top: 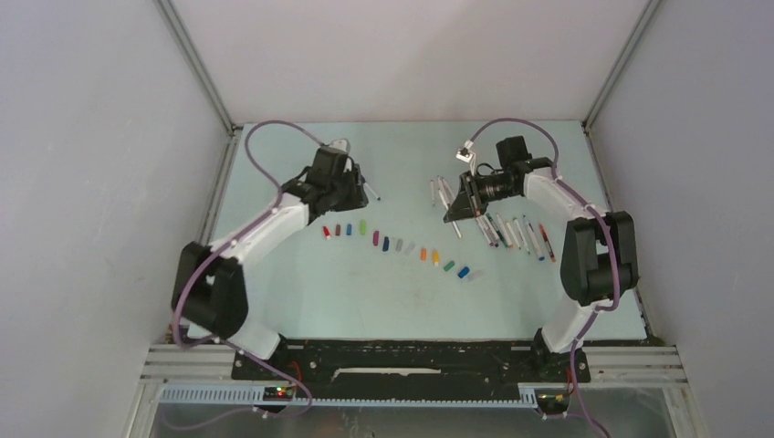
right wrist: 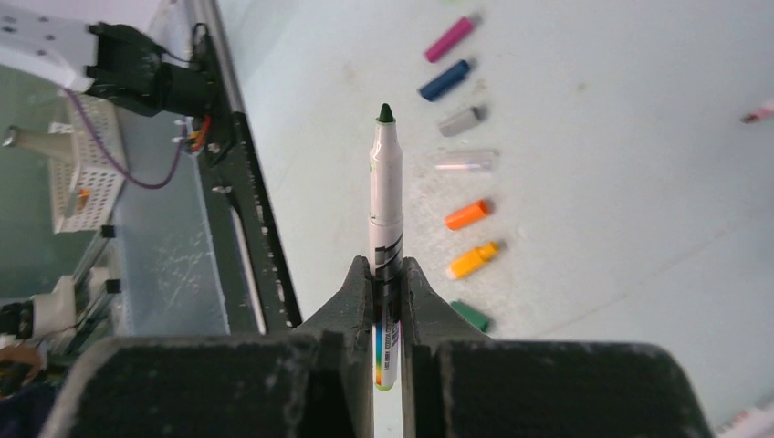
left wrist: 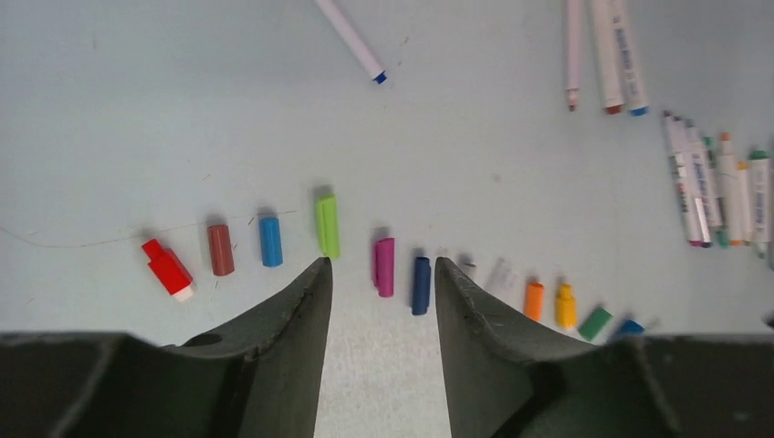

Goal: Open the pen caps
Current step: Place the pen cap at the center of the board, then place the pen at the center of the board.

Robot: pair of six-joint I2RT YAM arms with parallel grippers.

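Note:
My right gripper will move outward and down next to release the bare-tipped white pen, since the tabletop beside the few pens is below and outward of my gripper.
The pen caps (top: 394, 245) lie loose in a curved row of many colours across the middle of the table. Just behind that row hovers my left gripper (top: 365, 187), fingers apart, nothing between them. In the left wrist view the left gripper (left wrist: 381, 265) stands open above the magenta cap (left wrist: 384, 266) and the dark blue cap (left wrist: 421, 285). My right gripper (right wrist: 385, 266) is shut on a white pen (right wrist: 386, 192) whose green tip (right wrist: 386, 112) is bare. The other pens (top: 516, 233) lie bunched at the right, and a few more pens (top: 441, 192) lie by the right gripper (top: 454, 212).
A single pen (left wrist: 351, 38) with a blue tip lies apart, behind the cap row. Grey walls (top: 109, 182) close in the table on three sides. A black base rail (top: 411, 365) runs along the near edge. A white basket (right wrist: 78, 173) sits beyond it.

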